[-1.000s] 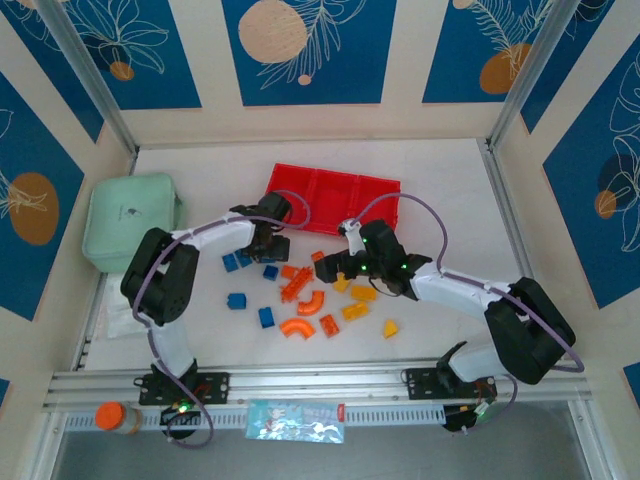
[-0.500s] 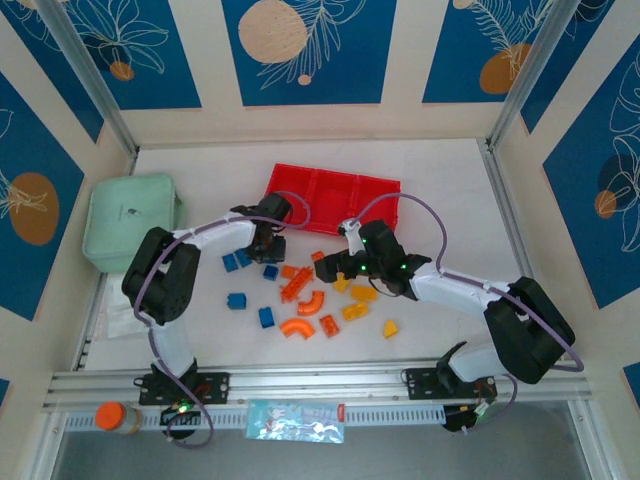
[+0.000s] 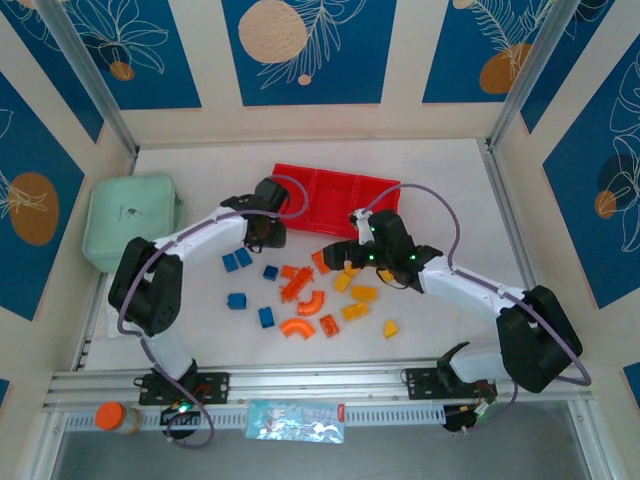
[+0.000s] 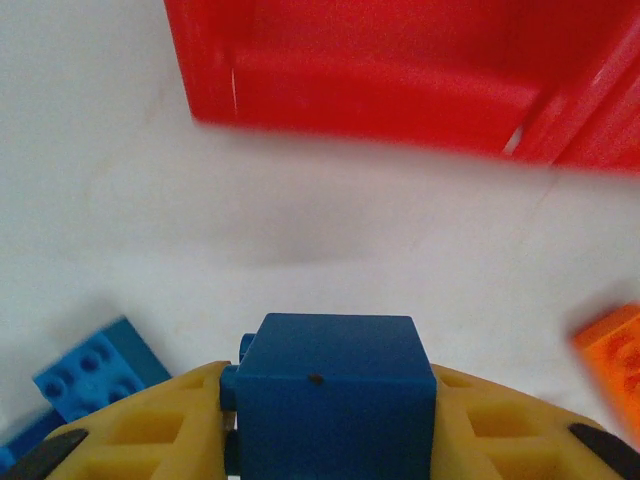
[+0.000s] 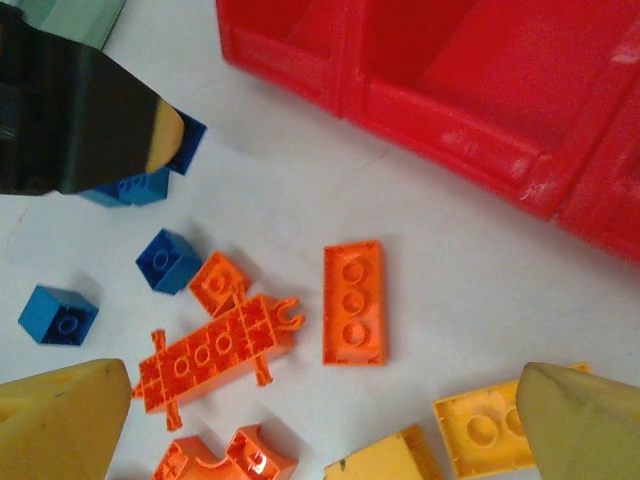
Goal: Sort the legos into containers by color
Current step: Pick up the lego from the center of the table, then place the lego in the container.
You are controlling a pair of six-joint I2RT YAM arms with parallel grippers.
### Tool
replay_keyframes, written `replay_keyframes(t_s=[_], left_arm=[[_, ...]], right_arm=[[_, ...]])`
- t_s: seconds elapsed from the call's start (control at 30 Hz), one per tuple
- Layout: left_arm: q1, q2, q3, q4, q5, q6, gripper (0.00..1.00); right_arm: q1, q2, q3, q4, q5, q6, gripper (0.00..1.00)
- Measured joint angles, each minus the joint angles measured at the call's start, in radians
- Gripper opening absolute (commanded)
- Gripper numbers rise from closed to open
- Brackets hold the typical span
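Observation:
The robot's left hand should take the blue lego cube outward over the tray's near side and into the red tray's pouch-side container.
My left gripper is shut on a blue lego cube and holds it just above the table, short of the red tray's near wall. The red tray with its three containers lies at the back centre. My right gripper hangs open over the pile, with a flat orange lego and a long orange piece below its jaws. Loose blue legos lie to the left, orange arches in the middle and yellow legos to the right.
A mint-green box sits at the left edge of the table. An orange-lidded jar and a plastic packet lie on the front rail. Frame posts and walls enclose the table on three sides.
My left gripper has closed on the blue cube and moved slightly back toward the tray. My right gripper has shifted a little toward the back and stays open.

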Motion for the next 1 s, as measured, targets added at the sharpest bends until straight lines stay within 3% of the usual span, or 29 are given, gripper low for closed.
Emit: replay_keyframes(t_s=[0.2,0.7,1.0], left_arm=[[0.013,0.048,0.151,0.01,-0.016,0.007,0.34],[0.076,0.438,0.606,0.026,-0.069,0.053,0.35],[0.085,0.599,0.813,-0.026,-0.097,0.087,0.42]], right_arm=[[-0.026,0.0,0.031,-0.039,0.0,0.022,0.99],[-0.074,0.04,0.087,-0.047,-0.024,0.036,0.99],[-0.084,0.042,0.105,-0.055,-0.062,0.041,0.99]])
